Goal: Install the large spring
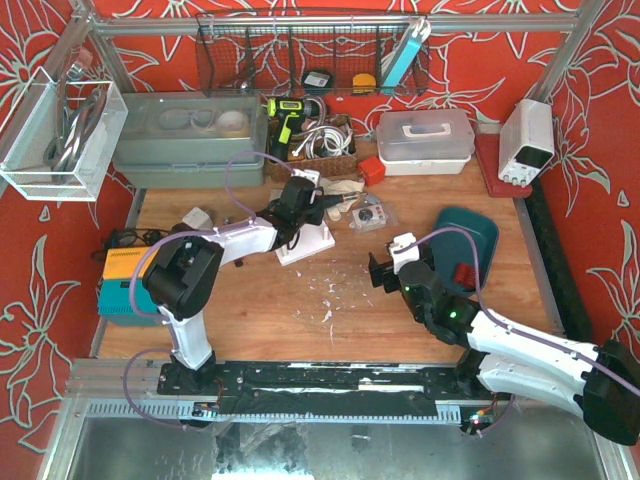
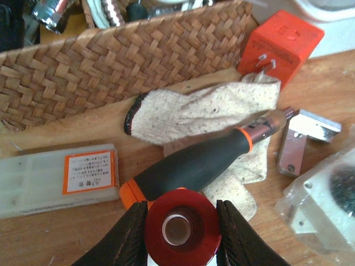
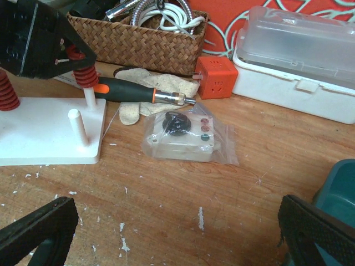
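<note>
The bare peg still shows under the red spring's coils, so my left gripper should next lower the spring toward the white base and then let go of the spring there.
My left gripper [image 2: 180, 230] is shut on a red spring [image 2: 180, 227], one black finger on each side. Seen end-on, the spring has a white peg inside its bore. In the right wrist view the spring [image 3: 84, 77] sits over the top of a peg [image 3: 89, 98] on the white base [image 3: 44, 138]. A bare peg [image 3: 75, 124] stands in front, and another red spring [image 3: 4, 91] stands at the far left. In the top view the left gripper [image 1: 297, 200] is over the base [image 1: 305, 245]. My right gripper [image 3: 177, 233] is open and empty over bare wood, right of the base [image 1: 385, 270].
A black-and-orange screwdriver [image 2: 194, 163] lies on a work glove [image 2: 205, 111] behind the base. A wicker basket [image 2: 122, 55], an orange cube [image 2: 283, 41], a metal bracket [image 2: 302, 141], a labelled clear case [image 2: 55, 177], a bagged part [image 3: 186, 136], a white lidded box [image 3: 299, 61] and a teal tray [image 1: 470, 235] are nearby.
</note>
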`<state>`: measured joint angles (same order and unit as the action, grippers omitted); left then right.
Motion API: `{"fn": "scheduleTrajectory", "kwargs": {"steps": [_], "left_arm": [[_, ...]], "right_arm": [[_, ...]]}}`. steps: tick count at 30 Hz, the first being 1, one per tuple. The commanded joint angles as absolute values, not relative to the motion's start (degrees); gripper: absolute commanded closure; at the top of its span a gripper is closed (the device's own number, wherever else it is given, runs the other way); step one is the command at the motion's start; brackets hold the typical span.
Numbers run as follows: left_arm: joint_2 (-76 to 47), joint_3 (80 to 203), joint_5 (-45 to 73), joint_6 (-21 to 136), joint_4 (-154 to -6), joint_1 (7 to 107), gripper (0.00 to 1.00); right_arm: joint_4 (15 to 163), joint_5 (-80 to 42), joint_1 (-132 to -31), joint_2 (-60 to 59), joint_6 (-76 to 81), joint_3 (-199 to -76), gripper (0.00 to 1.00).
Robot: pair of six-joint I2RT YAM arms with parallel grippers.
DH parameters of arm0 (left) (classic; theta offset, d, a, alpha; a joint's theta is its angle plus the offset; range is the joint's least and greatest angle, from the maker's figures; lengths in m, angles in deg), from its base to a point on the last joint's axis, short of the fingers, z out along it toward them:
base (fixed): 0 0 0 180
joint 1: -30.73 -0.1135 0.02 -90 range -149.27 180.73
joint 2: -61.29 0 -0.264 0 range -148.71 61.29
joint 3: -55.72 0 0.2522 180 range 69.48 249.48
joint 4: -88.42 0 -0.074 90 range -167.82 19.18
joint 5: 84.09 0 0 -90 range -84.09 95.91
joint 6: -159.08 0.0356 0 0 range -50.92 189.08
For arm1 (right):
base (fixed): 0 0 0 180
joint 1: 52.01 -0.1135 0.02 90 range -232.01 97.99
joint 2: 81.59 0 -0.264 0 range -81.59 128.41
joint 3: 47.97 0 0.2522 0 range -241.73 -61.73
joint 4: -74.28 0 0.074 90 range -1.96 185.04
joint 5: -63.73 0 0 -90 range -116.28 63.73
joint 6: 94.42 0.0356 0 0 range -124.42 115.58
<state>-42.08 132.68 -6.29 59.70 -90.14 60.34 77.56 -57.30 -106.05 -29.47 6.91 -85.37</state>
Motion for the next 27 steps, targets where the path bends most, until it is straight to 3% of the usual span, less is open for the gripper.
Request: {"fn": "scheduleTrajectory", "kwargs": {"steps": [1, 9, 13, 18, 27], "left_arm": [[-44.22, 134.69, -8.45, 60.89, -90.44, 60.09, 0.97], [-46.17, 135.09, -8.59, 61.09, -89.89, 60.09, 0.88], [-46.24, 135.04, -8.85, 60.83, -89.37, 60.09, 0.72], [-44.86, 135.15, -8.64, 60.20, -88.05, 60.09, 0.44], [-33.60, 129.28, -4.84, 54.66, -86.62, 60.09, 0.26]], "right_arm": [[78.14, -57.82, -105.44, -29.61, 7.56, -86.87, 0.01], [77.85, -57.58, -104.89, -28.88, 7.62, -86.87, 0.01], [77.61, -57.52, -104.71, -28.26, 7.83, -86.87, 0.01], [77.49, -57.19, -104.48, -27.56, 8.09, -87.12, 0.01], [79.25, -56.62, -102.10, -27.19, 12.05, -87.75, 0.01]]}}
